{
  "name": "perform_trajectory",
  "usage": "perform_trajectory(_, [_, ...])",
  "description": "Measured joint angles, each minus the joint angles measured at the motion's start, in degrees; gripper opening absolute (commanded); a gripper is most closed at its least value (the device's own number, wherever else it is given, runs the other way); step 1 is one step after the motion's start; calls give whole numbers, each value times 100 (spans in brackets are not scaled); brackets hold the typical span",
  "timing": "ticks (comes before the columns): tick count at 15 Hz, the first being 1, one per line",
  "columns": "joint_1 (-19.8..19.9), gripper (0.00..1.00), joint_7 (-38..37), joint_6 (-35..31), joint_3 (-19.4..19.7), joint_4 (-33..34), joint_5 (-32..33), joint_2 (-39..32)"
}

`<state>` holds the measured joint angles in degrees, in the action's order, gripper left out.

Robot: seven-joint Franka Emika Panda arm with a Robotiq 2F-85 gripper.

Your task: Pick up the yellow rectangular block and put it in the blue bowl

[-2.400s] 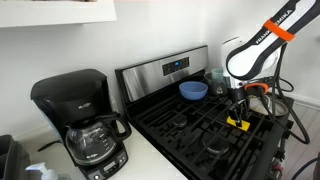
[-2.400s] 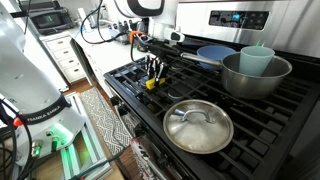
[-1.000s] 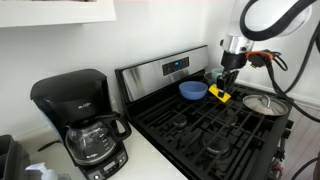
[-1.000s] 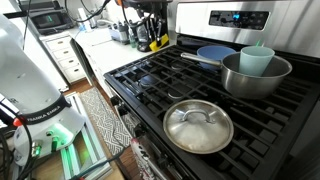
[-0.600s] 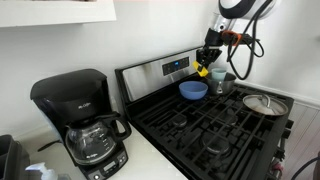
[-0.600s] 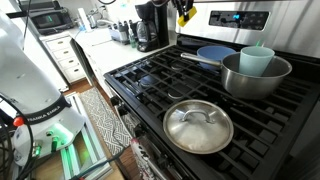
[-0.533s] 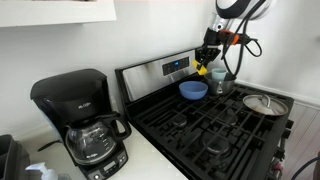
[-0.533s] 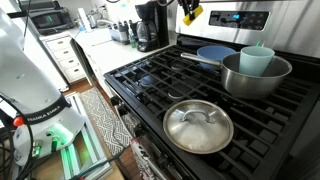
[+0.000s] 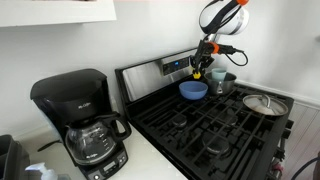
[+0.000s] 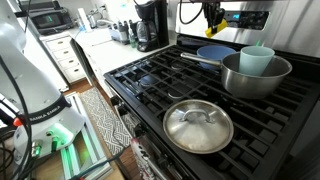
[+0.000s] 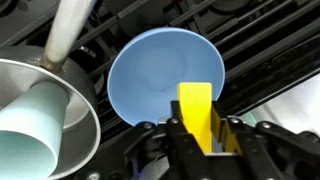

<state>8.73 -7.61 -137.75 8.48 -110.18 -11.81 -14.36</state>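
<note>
My gripper should next lower the block (image 9: 197, 73) and move it a little toward the middle of the blue bowl, because it overlaps the bowl's rim.
My gripper (image 11: 203, 135) is shut on the yellow rectangular block (image 11: 196, 112) and holds it in the air above the blue bowl (image 11: 150, 75). In the wrist view the block's end overlaps the bowl's near rim. In both exterior views the gripper (image 9: 198, 72) (image 10: 214, 23) hangs above the back of the stove, with the block (image 9: 197, 73) (image 10: 217, 27) in it, over the blue bowl (image 9: 193, 90) (image 10: 212, 55). The bowl is empty and sits on the black grates at the rear.
A grey metal pot (image 10: 255, 75) holding a pale teal cup (image 10: 257, 59) stands beside the bowl. A round steel lid (image 10: 198, 125) lies on the front burner. A black coffee maker (image 9: 82, 120) stands on the counter by the stove.
The gripper has lifted the yellow block off the front grate and carried it up and toward the back of the stove, to above the blue bowl.
</note>
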Motion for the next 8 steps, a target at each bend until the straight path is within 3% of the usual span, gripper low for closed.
perform_trajectory(8, [27,8,-648,147,1,419,-56,-668])
